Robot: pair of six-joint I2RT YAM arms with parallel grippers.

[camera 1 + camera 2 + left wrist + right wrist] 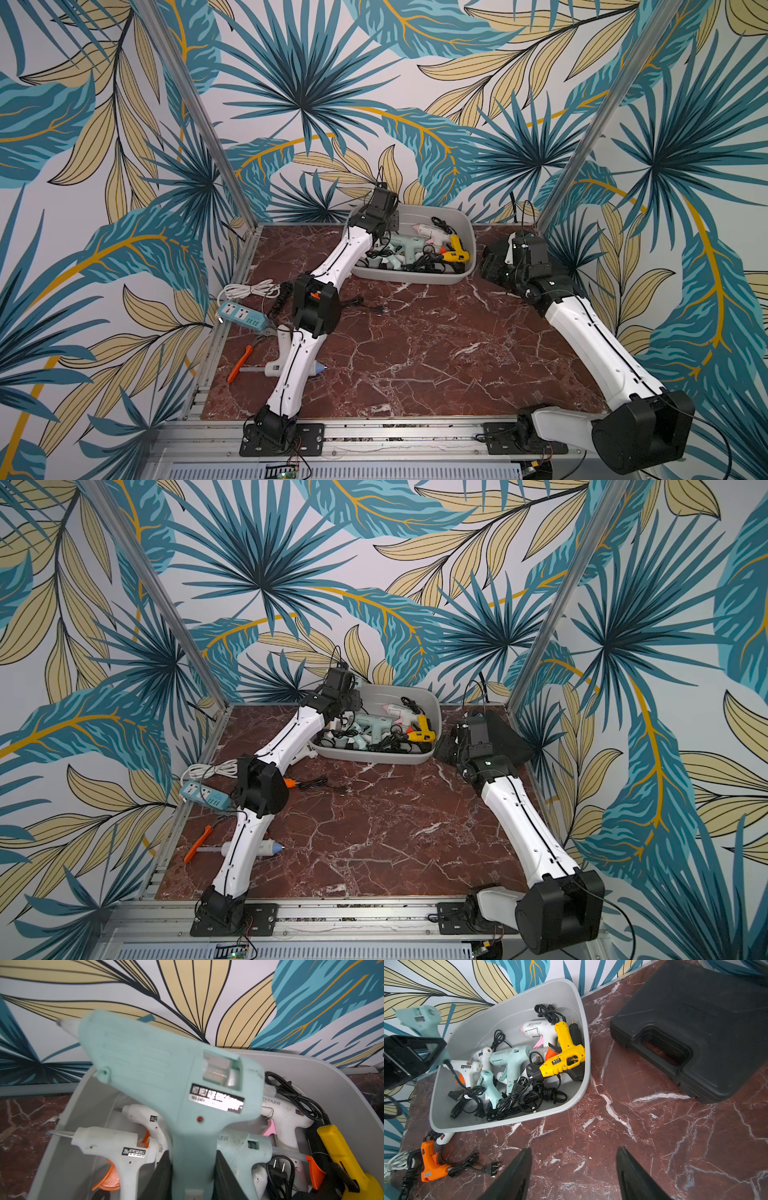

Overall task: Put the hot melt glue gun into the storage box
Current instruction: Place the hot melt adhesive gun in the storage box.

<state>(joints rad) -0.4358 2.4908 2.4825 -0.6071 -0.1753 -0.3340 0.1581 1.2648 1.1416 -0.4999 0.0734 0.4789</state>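
I should next move my left gripper down past the storage box's rim to release the mint-green gun it is holding, because the gun still hangs above the guns inside the storage box (148,1116). It should be released onto those guns.
My left gripper (193,1167) is shut on the handle of a mint-green hot melt glue gun (166,1076), held with its nozzle pointing left over the left end of the light grey storage box (415,276). The right wrist view shows that gun (422,1020) above the box rim (508,1119). Inside the box lie several glue guns, white, mint and yellow (562,1059), with tangled black cords. My right gripper (574,1153) hangs open over bare marble to the right of the box (374,756), with nothing between its fingers.
A flat black case (695,1032) lies at the back right, close to the right arm. An orange glue gun (432,1165) with its cord lies in front of the box's left end. A power strip (241,318), an orange-handled tool (239,365) and a large white glue gun (282,357) sit at the left.
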